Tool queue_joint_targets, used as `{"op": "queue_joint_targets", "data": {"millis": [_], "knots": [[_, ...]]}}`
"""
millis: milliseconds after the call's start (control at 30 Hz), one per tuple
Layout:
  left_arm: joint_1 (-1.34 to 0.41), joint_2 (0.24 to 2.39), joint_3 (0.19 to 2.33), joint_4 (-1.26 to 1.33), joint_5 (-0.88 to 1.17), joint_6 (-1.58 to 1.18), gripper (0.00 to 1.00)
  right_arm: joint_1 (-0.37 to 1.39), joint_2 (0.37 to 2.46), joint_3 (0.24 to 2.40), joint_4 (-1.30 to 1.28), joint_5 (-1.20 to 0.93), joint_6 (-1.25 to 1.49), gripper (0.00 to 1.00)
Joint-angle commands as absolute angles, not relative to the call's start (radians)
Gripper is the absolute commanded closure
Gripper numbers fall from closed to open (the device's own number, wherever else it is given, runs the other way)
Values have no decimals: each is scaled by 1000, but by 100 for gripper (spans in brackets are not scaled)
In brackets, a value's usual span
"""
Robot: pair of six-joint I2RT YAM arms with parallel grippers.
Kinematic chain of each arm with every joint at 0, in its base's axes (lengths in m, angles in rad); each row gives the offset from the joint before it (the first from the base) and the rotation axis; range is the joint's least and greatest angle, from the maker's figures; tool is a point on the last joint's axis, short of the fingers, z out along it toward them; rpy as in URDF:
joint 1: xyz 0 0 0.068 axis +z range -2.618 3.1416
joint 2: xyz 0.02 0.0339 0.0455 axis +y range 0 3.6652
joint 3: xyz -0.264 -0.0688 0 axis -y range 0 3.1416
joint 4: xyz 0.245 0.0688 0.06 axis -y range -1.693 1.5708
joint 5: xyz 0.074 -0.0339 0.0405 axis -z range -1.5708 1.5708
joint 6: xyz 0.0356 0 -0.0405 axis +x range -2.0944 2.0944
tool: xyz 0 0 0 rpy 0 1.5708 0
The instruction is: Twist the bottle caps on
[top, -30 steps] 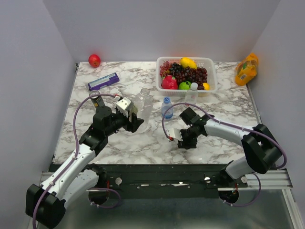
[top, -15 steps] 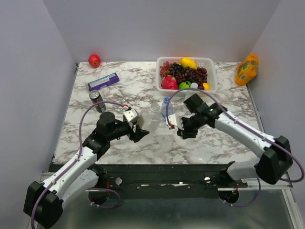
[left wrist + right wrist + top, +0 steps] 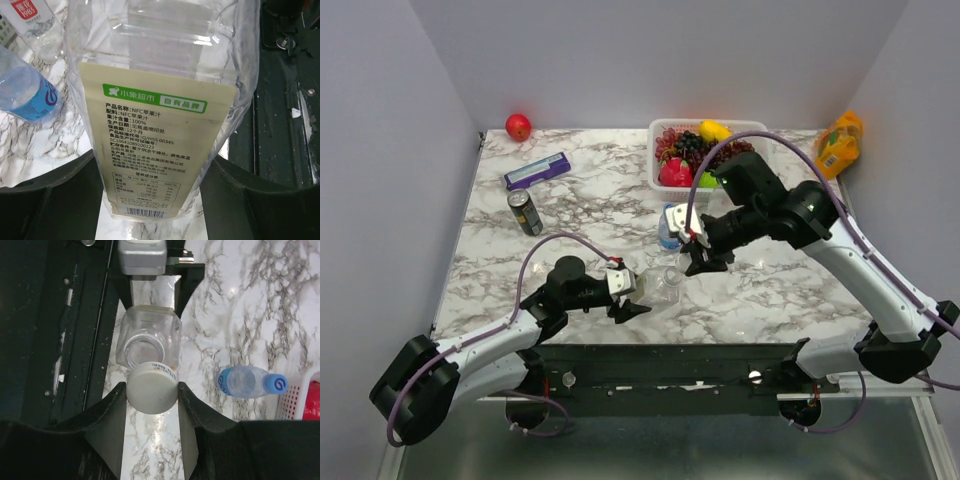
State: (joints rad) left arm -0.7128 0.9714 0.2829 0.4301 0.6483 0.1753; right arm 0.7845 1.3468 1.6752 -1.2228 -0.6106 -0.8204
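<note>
Next, my right gripper moves down onto the bottle's opening (image 3: 673,277) (image 3: 145,351) to release the cap. That opening lies below the gripper, to its left in the top view.
My left gripper (image 3: 638,297) is shut on the clear bottle with the yellow-green label (image 3: 155,130), which is tilted to the right near the table's front edge (image 3: 662,283). Its mouth (image 3: 149,347) is open. My right gripper (image 3: 705,260) is shut on a white cap (image 3: 152,388) and holds it above the bottle, a little off the mouth. The blue-labelled bottle (image 3: 668,225) stands just behind with a blue cap (image 3: 275,384) on it. Another clear bottle with a red label patch (image 3: 36,20) shows in the left wrist view.
A white basket (image 3: 763,181) of fruit stands at the back. A dark can (image 3: 525,212), a purple box (image 3: 537,170) and a red apple (image 3: 518,126) are at the back left. An orange plastic bag (image 3: 838,145) is at the back right.
My left gripper has drawn the yellow-green-labelled bottle toward the front edge and to the right. My right gripper has risen and swung over it with the white cap.
</note>
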Motion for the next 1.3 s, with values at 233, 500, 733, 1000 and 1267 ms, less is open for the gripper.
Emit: {"op": "queue_joint_targets", "data": {"millis": [233, 500, 733, 1000, 1267], "knots": [[-729, 959, 261, 581, 677, 189, 100, 934, 1430, 1701, -1292, -491, -891, 68], [-729, 951, 258, 583, 673, 196, 100, 939, 1448, 1712, -1244, -396, -856, 68], [-729, 956, 259, 591, 669, 199, 100, 951, 1451, 1723, -1285, -442, -900, 68], [-729, 959, 259, 586, 655, 192, 100, 974, 1465, 1746, -1361, -520, -959, 66], [-727, 950, 253, 601, 629, 187, 100, 977, 1485, 1732, -1335, -451, -943, 66]]}}
